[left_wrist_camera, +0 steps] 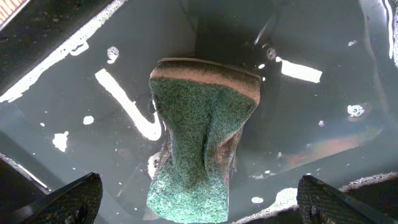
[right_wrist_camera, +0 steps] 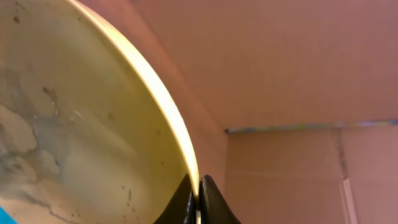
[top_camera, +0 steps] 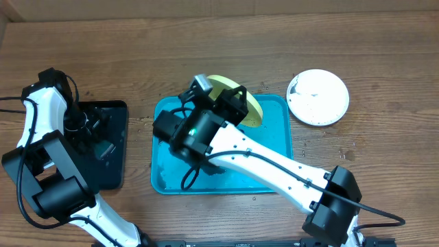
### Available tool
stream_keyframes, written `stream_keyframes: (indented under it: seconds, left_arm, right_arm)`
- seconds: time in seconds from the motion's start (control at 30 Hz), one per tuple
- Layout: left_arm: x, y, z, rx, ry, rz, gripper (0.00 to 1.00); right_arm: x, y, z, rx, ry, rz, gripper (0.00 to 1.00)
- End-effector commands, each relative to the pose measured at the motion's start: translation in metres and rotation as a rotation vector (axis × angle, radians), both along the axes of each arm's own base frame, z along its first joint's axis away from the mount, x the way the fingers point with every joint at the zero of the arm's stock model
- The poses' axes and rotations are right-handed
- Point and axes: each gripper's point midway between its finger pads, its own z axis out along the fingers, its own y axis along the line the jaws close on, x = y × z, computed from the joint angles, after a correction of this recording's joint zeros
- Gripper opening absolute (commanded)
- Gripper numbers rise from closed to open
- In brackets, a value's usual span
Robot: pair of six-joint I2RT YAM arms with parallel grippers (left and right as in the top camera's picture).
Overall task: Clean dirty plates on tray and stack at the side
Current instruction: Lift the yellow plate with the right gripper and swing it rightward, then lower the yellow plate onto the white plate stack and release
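I should next swing my right gripper to the right in the overhead view, turn its tilted plate level and lower it onto the white-rimmed plate, because that one lies flat.
My right gripper is shut on the rim of the yellow-green plate and holds it tilted on edge over the far side of the blue tray. In the right wrist view the jaws pinch the rim, and the plate shows grey smears and dark specks. A white-rimmed plate lies flat on the table, right of the tray. The light blue plate is not in view. My left gripper is open over the black tray, its fingers either side of a green sponge.
The black tray stands left of the blue tray; its floor is wet with foam flecks. My right arm crosses the blue tray diagonally and hides much of it. A cardboard wall runs along the table's far edge.
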Motion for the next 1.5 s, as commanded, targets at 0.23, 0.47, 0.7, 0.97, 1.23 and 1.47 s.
stream_keyframes:
  seconds: [0.23,0.47,0.7,0.97,1.23,1.47]
  left_arm:
    - [0.004,0.000,0.010,0.008,-0.035,-0.008,1.00]
    - [0.004,0.000,0.010,0.008,-0.036,-0.007,1.00]
    - [0.004,0.000,0.010,0.009,-0.037,-0.008,1.00]
    - [0.004,0.000,0.010,0.009,-0.037,-0.008,1.00]
    - [0.004,0.000,0.010,0.009,-0.037,-0.008,1.00]
    - [0.004,0.000,0.010,0.009,-0.037,-0.008,1.00]
  right_arm:
    - [-0.006,0.003,0.038,-0.021,-0.096,0.040,0.04]
    - [-0.005,0.005,0.037,0.000,-0.097,0.039,0.04]
    - [-0.006,0.008,0.019,0.066,-0.011,0.036,0.04]
    - [0.002,0.030,-0.062,0.510,0.466,0.023,0.04]
    - [0.029,-0.016,-0.085,0.819,0.659,-0.181,0.04]
    - [0.077,-0.107,-0.087,1.178,0.693,-0.410,0.04]
